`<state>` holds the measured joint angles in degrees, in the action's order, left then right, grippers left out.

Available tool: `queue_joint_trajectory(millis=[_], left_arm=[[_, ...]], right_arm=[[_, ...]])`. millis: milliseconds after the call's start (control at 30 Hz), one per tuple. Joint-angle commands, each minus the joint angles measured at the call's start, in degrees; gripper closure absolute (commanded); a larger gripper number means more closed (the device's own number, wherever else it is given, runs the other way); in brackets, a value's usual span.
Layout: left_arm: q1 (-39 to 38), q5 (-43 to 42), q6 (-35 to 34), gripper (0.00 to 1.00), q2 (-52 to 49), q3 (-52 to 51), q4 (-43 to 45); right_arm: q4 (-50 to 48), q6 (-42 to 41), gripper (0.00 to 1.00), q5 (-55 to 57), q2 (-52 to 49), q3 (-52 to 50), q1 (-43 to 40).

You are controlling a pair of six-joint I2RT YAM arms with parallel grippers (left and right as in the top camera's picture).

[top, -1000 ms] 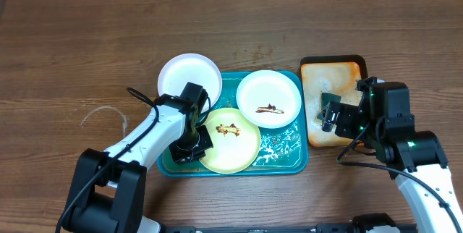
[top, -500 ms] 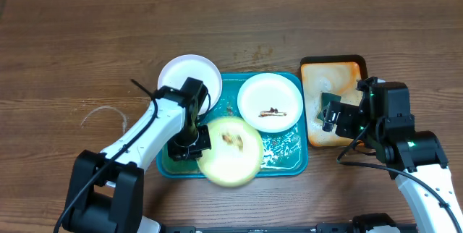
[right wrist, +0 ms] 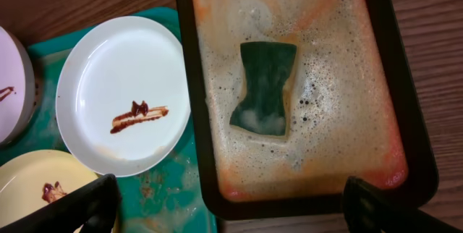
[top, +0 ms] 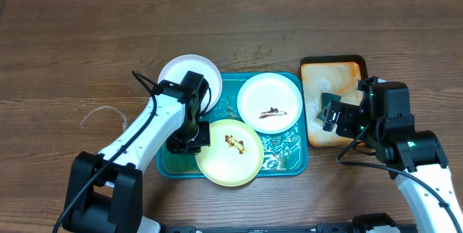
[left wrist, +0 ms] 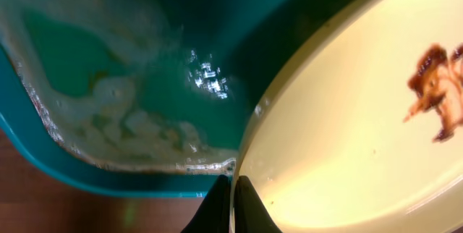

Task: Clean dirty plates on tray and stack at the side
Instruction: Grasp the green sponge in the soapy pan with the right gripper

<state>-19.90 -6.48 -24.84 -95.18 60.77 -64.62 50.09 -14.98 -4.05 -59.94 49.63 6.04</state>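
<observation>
The sponge is below my open right gripper, so my right gripper will next move down toward the foam and bring its fingers around the sponge's narrow middle (top: 328,103) (right wrist: 267,86).
My left gripper (top: 198,136) is shut on the left rim of the pale yellow-green plate (top: 231,153), which bears a brown smear and overhangs the front rim of the teal tray (top: 293,162). In the left wrist view the fingertips (left wrist: 246,208) pinch the plate (left wrist: 347,139) edge above foamy water. A white plate (top: 270,103) with a brown smear lies in the tray's back right. Another white plate (top: 189,78) sits at the tray's back left corner. My right gripper (top: 333,113) hangs open over the smaller tray, holding nothing.
The orange-brown, dark-rimmed tray (right wrist: 376,59) stands right of the teal tray, full of foam, with a green sponge (right wrist: 264,88) lying in it. Wooden table (top: 72,52) surrounds both trays. A thin clear ring mark (top: 101,115) lies at the left.
The yellow-green plate, held by my left gripper, has shifted toward the tray's front edge and now overhangs it. The right arm has stayed still.
</observation>
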Motion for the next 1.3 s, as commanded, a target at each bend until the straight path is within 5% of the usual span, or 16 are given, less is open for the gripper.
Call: queue_joint_trajectory(millis=[0,233,567,1267], left_arm=[[-0.4,2.1,0.7,0.96,-0.4,-1.8,2.6],[-0.4,2.3,0.4,0.96,-0.4,-3.6,1.8],[-0.4,2.2,0.4,0.96,-0.4,-4.2,2.5],[-0.4,2.1,0.4,0.96,-0.4,-4.2,3.0]], right_arm=[[-0.3,0.5,0.05,0.3,-1.9,1.6,0.3],[2.9,1.9,0.12,0.9,-10.1,6.1,0.3],[-2.1,0.5,0.37,3.7,-23.1,9.7,0.3],[-8.2,-6.1,0.46,7.0,-40.1,9.7,0.3]])
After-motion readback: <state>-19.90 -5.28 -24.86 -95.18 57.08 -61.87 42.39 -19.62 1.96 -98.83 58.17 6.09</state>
